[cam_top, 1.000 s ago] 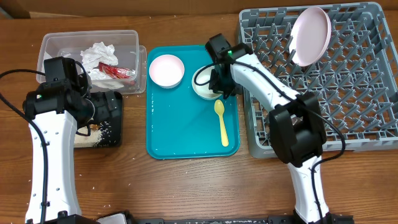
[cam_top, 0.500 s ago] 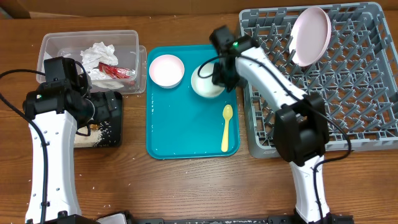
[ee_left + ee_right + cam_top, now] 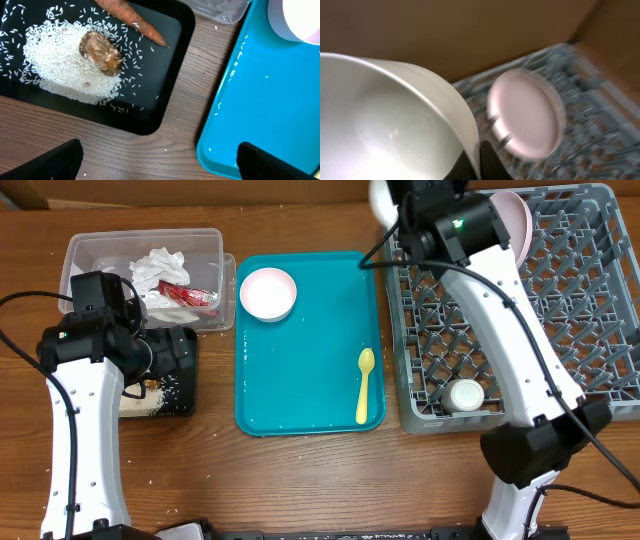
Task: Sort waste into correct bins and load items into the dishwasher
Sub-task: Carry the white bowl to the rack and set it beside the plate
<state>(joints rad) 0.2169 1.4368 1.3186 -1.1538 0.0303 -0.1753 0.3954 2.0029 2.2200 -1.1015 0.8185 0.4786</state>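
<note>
My right gripper lowers the bowl into the free rack space beside the standing pale plate next and releases the bowl's rim, since that space lies below the gripper.
My right gripper [image 3: 398, 212] is shut on the rim of a pale bowl [image 3: 379, 198] and holds it in the air at the far left corner of the grey dish rack [image 3: 600, 330]. The right wrist view shows the bowl [image 3: 385, 125] pinched at the jaws [image 3: 481, 156], with the pale plate [image 3: 525, 112] standing in the rack behind. The plate [image 3: 517, 210] is partly hidden overhead. A white cup [image 3: 465, 395] lies in the rack. Another bowl [image 3: 267, 292] and the yellow spoon [image 3: 363, 385] sit on the teal tray. My left gripper [image 3: 160, 165] is open and empty beside the black tray [image 3: 165, 30], which holds rice [image 3: 60, 65], a brown lump [image 3: 101, 51] and a carrot [image 3: 135, 17].
The clear tub [image 3: 80, 250] at the back left holds crumpled napkins [image 3: 160, 268] and a red wrapper [image 3: 190, 295]. The teal tray [image 3: 300, 380] lies between the bins and the rack. A few rice grains lie on the wood [image 3: 165, 149].
My right gripper has lifted the bowl off the teal tray and carried it up and back to the rack's far left corner. The spoon shifted slightly. The left arm has not moved.
</note>
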